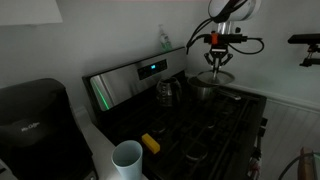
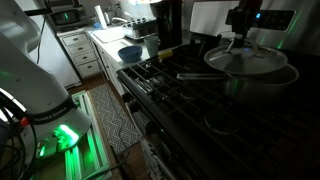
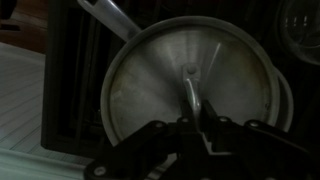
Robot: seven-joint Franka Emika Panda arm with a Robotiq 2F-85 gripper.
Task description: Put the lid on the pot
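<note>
I will move my gripper to the right in the wrist view and down to let go of the lid's arched handle, because the pot's rim (image 2: 292,76) (image 3: 288,102) sticks out past the lid on that side.
The silver lid (image 3: 150,90) is held over the steel pot, whose rim (image 3: 288,95) shows at the lid's right edge. The pot's long handle (image 3: 110,20) points to the upper left. My gripper (image 3: 195,112) is directly above the lid's centre, its two fingers shut on the arched handle. In an exterior view the lid (image 2: 250,58) is held above the pot (image 2: 262,82) on a back burner, with the gripper (image 2: 240,40) on top. In an exterior view the gripper (image 1: 218,64) hangs over the pot (image 1: 206,90). The lid does not rest on the rim.
A glass coffee carafe (image 1: 168,92) stands next to the pot on the black stove (image 1: 215,130). A light blue cup (image 1: 127,158) and a yellow object (image 1: 150,143) sit at the stove's near end. A blue bowl (image 2: 130,52) is on the counter.
</note>
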